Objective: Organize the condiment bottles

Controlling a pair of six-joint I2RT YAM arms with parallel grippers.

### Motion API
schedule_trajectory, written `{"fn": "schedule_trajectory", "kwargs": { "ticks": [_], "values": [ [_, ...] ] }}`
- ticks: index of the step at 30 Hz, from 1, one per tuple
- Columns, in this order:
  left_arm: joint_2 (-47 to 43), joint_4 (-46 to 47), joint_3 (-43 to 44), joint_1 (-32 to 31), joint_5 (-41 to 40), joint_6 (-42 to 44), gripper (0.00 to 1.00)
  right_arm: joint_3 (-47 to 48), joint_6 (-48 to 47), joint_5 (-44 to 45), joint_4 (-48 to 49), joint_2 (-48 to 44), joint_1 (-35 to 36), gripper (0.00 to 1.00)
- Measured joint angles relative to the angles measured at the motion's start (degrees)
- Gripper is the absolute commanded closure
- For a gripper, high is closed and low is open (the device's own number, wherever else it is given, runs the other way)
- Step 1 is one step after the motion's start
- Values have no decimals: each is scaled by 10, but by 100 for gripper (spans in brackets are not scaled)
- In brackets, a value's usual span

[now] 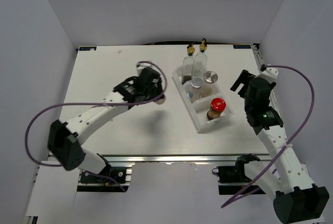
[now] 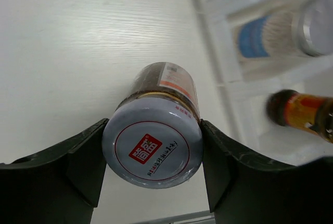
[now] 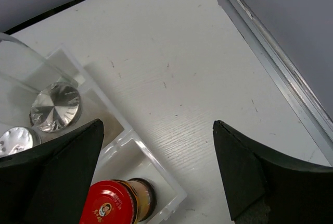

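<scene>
My left gripper needs to move over the tray (image 1: 199, 125) and down next, because the free space beside the red-capped jar is to the gripper's right in the top view.
My left gripper (image 2: 152, 161) is shut on the short pale-lidded jar (image 2: 152, 151); both fingers press its white lid with the red logo. It is over the table, left of the white tray (image 2: 223, 73). From above, the left gripper (image 1: 156, 96) covers most of that jar. In the tray (image 1: 199, 125) stand two glass bottles with gold spouts (image 1: 188, 62), two silver-lidded cylinders (image 1: 210, 76) and the red-capped brown jar (image 1: 217, 105). My right gripper (image 1: 240, 83) hangs open to the right of the tray, holding nothing. Its wrist view shows the red cap (image 3: 109, 203) and the silver lids (image 3: 54, 107).
A metal rail (image 3: 281, 73) runs along the table's right edge, close to the right gripper. White walls enclose the table on three sides. Purple cables loop from both arms.
</scene>
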Motion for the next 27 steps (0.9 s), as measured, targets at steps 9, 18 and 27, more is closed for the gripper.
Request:
{"fn": "schedule_trajectory", "kwargs": {
  "ticks": [9,18,27],
  "values": [
    [260,11,242,-124,17,64,100,-5,26,-16,-14,-3,-39,11],
    [359,-14,370,-164,49,97,100,-5,26,-37,-14,-3,-44,10],
    [388,-35,421,-184,58,109,100,-5,26,-41,-14,-3,-48,11]
  ]
}}
